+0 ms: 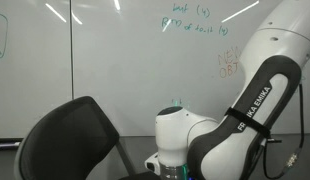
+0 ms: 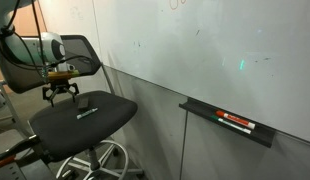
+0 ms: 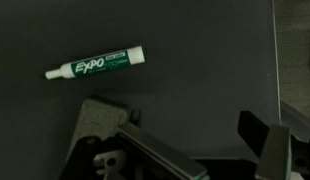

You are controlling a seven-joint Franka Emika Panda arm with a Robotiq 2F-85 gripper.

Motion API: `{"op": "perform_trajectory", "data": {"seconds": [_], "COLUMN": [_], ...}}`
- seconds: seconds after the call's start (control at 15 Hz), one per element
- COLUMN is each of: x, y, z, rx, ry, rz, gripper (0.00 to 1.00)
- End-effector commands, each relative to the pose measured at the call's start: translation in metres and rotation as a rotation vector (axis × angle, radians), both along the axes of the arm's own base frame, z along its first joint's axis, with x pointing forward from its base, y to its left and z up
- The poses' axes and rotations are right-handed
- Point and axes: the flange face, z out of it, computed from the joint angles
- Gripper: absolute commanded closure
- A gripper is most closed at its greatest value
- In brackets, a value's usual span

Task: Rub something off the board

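I will next move my gripper left in the wrist view and down around the sides of the grey felt eraser beside my open fingers.
The board (image 1: 115,70) is a large glossy white wall whiteboard with two lines of teal handwriting at its top and an orange scribble (image 1: 228,65) at the right. It also shows in an exterior view (image 2: 195,45). A tiny faint teal mark (image 1: 176,101) sits low on the board, just above my white wrist. My gripper (image 2: 61,95) hangs open and empty just above the black chair seat (image 2: 90,125), well away from the board. In the wrist view the jaws (image 3: 185,125) are spread over bare dark seat.
A white green-labelled Expo marker (image 3: 95,65) lies on the seat ahead of the jaws. A small dark block (image 2: 85,103) lies on the seat beside the gripper. A black tray (image 2: 230,122) under the board holds a red marker (image 2: 237,122). The chair back (image 1: 75,135) stands before the board.
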Motion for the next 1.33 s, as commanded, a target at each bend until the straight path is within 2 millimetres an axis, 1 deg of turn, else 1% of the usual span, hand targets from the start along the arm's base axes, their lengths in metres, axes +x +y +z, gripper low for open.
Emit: {"op": "perform_trajectory", "data": {"seconds": [0.0, 0.27, 0.47, 0.8, 0.93, 1.27], "x": [0.019, 0.044, 0.060, 0.069, 0.078, 0.105], "y": [0.023, 0.039, 0.040, 0.041, 0.042, 0.040], "z": [-0.009, -0.014, -0.023, -0.047, -0.053, -0.056], "rx": [-0.016, -0.027, -0.044, -0.071, -0.065, -0.057], "ry": [-0.036, -0.128, -0.152, -0.137, -0.161, -0.248], "rz": [0.123, 0.153, 0.134, 0.050, -0.012, -0.184], "gripper": [0.00, 0.00, 0.00, 0.00, 0.00, 0.00]}}
